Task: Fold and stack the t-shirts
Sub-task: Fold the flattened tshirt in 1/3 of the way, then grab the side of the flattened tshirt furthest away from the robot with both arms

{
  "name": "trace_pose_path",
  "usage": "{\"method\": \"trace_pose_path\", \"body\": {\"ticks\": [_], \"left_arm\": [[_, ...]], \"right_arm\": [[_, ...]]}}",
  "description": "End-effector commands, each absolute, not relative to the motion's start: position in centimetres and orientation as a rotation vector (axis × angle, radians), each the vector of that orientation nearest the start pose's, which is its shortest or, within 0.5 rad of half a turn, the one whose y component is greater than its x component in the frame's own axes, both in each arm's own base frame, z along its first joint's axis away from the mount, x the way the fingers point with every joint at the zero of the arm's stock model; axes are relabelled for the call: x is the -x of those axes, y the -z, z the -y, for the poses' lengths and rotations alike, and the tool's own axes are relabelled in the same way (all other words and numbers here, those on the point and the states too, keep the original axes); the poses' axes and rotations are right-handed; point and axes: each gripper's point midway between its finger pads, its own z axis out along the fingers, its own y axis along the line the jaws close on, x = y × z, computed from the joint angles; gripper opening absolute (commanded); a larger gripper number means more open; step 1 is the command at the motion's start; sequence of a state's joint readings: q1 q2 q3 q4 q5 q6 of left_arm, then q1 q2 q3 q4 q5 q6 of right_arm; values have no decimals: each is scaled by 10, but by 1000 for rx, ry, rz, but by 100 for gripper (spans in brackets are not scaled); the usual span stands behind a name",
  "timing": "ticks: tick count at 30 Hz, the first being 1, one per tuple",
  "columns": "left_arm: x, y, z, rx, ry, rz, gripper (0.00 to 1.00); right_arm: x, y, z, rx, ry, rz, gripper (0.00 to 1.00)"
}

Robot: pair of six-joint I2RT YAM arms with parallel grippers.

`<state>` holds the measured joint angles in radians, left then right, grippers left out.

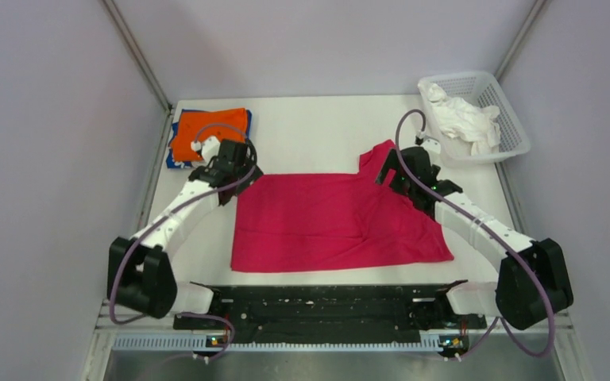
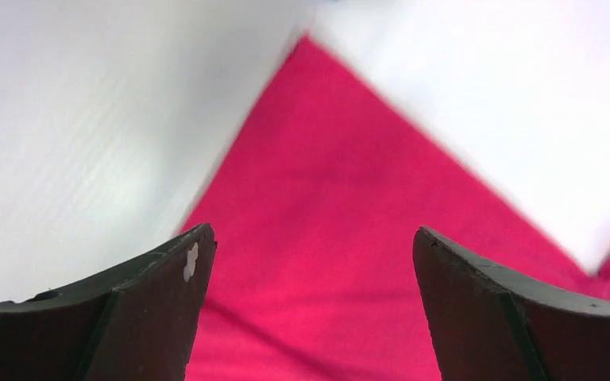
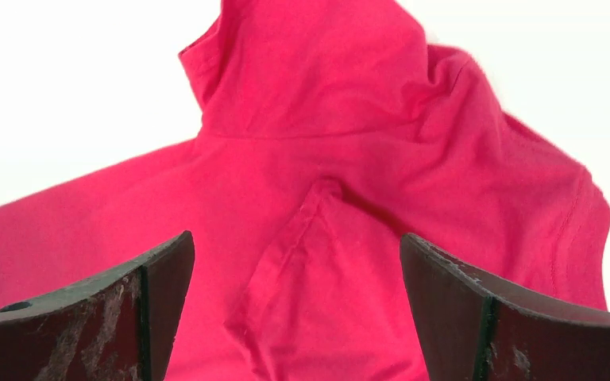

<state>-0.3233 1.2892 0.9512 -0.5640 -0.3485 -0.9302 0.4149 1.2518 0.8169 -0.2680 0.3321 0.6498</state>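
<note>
My left gripper should next go down and outward and close on the magenta-red t-shirt's far corner (image 2: 304, 52) by the orange t-shirt, because that corner is below my gripper and farther outward.
A magenta-red t-shirt (image 1: 326, 222) lies spread across the middle of the table, one sleeve poking up at its far right. My left gripper (image 1: 242, 171) hangs open over its far left corner (image 2: 318, 206), nothing between the fingers. Over the shirt's right part my right gripper (image 1: 393, 176) is open too, above a folded sleeve and seam (image 3: 302, 230). An orange t-shirt (image 1: 209, 131) lies folded on a blue one (image 1: 176, 159) at the far left corner of the table.
A white mesh basket (image 1: 508, 119) with a crumpled white cloth (image 1: 465, 117) in it stands at the far right. Walls close in the table on the left, right and back. A black rail (image 1: 326, 305) runs along the near edge between the arm bases.
</note>
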Motion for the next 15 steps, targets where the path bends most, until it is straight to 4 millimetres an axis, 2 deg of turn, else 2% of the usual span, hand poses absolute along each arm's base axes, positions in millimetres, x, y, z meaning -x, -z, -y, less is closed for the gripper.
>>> {"method": "trace_pose_path", "body": {"ticks": [1, 5, 8, 13, 15], "left_arm": [[-368, -133, 44, 860, -108, -2222, 97], [-410, -115, 39, 902, -96, -2252, 85], [-432, -96, 39, 923, -77, -2276, 75], [-450, -71, 35, 944, -106, -2290, 57], [-453, -64, 34, 949, -107, -2290, 54]], "right_arm": [[-367, -142, -104, -403, -142, -2142, 99], [-378, -135, -107, -369, -154, -2150, 99], [-382, -127, -106, -356, -144, -2172, 99], [-385, -114, -103, -361, -142, -2207, 99], [-385, -111, -102, -363, -144, -2216, 99]]}}
